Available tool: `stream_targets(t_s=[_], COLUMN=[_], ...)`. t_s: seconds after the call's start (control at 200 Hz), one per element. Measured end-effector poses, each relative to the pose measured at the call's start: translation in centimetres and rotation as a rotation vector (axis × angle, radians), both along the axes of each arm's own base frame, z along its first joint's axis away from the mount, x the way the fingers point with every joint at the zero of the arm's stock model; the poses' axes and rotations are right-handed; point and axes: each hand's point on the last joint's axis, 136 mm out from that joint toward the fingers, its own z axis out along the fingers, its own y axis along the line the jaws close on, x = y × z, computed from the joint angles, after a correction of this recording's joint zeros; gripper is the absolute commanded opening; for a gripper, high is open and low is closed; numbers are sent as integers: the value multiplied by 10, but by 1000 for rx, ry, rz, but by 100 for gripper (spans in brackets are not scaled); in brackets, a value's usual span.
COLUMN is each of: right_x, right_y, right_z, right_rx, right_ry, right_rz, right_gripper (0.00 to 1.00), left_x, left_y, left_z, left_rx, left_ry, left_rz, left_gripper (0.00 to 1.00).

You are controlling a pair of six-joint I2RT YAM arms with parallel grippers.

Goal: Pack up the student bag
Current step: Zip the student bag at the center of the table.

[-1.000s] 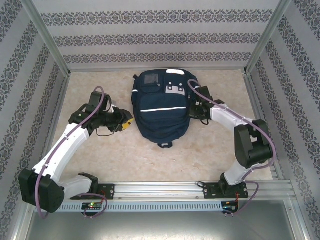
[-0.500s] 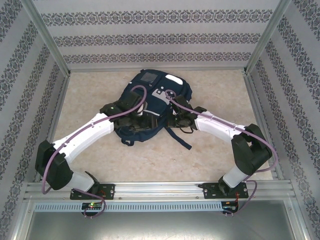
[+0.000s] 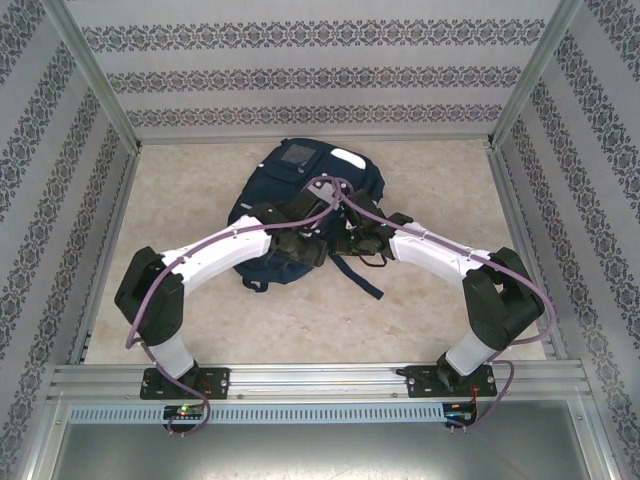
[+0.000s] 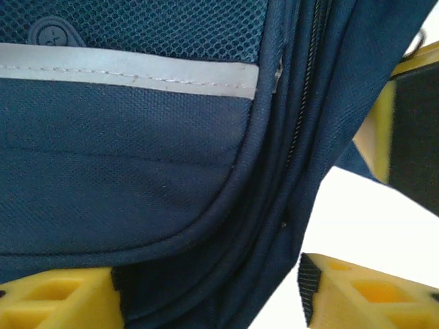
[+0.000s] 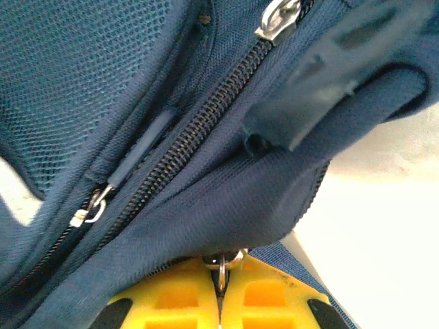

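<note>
I will next pull with my right gripper toward the bare tabletop beside it, away from the bag, to straighten the bunched side. Then I will let go of the zip ring.
The student bag (image 3: 300,170), navy blue with a white reflective stripe, lies crumpled in the middle of the table, its top towards the far wall. My left gripper (image 3: 305,243) is over its near part. In the left wrist view it is open (image 4: 206,291), with folds of the bag's (image 4: 137,171) seamed edge between its yellow fingers (image 4: 62,298) and the right pad clear of the cloth. My right gripper (image 3: 352,238) sits at the bag's near right side. In the right wrist view it is shut (image 5: 221,274) on a small metal zip ring (image 5: 223,262) under the bag's (image 5: 103,82) mesh panel.
A dark strap (image 3: 362,278) trails from the bag towards the near edge. The beige table (image 3: 190,180) is fenced by metal posts and patterned walls. A metal rail (image 3: 320,378) carries both arm bases. A closed zip (image 5: 199,123) with another metal pull (image 5: 278,14) runs across the bag.
The bag has shifted left, tilted and bunched up. My left arm swung right from beside the bag onto its near part. The right gripper stayed shut and moved left with the bag.
</note>
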Motion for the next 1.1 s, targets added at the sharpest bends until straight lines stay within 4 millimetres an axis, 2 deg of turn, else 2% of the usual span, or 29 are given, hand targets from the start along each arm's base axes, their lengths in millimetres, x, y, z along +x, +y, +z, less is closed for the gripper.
stream_targets(t_s=[0.05, 0.09, 0.18, 0.34, 0.475, 0.644, 0.699, 0.734, 0.809, 0.829, 0.869, 0.904, 0.989, 1.029, 1.099], right_x=[-1, -1, -1, 4, 9, 20, 29, 34, 39, 40, 40, 39, 38, 37, 35], right_y=[-1, -1, -1, -9, -31, -48, -64, -74, -89, -91, -94, -94, -89, -88, -87], right_z=[-1, -1, -1, -1, -6, 4, 3, 2, 1, 1, 3, 6, 19, 26, 38], right_rx=[-2, -3, -2, -2, 19, 57, 35, 21, -8, -15, -28, -29, -13, -6, 10], right_ry=[4, 5, 5, 4, 24, 2, -10, -16, -25, -29, -36, -45, -77, -97, -127], right_rz=[0, 1, 1, -24, -69, -102, -149, -179, -225, -231, -235, -235, -231, -228, -229], right_gripper=[0, 0, 0, 0, 0, 0, 7, 13, 38, 42, 49, 53, 58, 60, 64], left_x=[1, 1, 0, 3, 6, 7, 4, 4, 3, 3, 1, 0, -1, -2, 0], left_y=[-1, -3, -8, -4, 2, 2, 14, 21, 31, 33, 36, 37, 38, 39, 47], left_z=[-6, -10, -12, -2, 16, 39, 38, 37, 32, 31, 29, 28, 28, 29, 32], left_rx=[15, 25, 33, 44, -12, -86, -62, -47, -18, -11, -5, 1, -10, -24, -52], left_ry=[11, 15, 9, -36, -105, -165, -147, -136, -113, -108, -95, -88, -75, -66, -62], left_rz=[-8, -21, -45, -40, -22, -15, 6, 20, 43, 47, 58, 61, 75, 90, 129], left_gripper=[24, 0, 0, 0, 0, 0, 0, 3, 9, 18, 43, 54, 72, 76, 78])
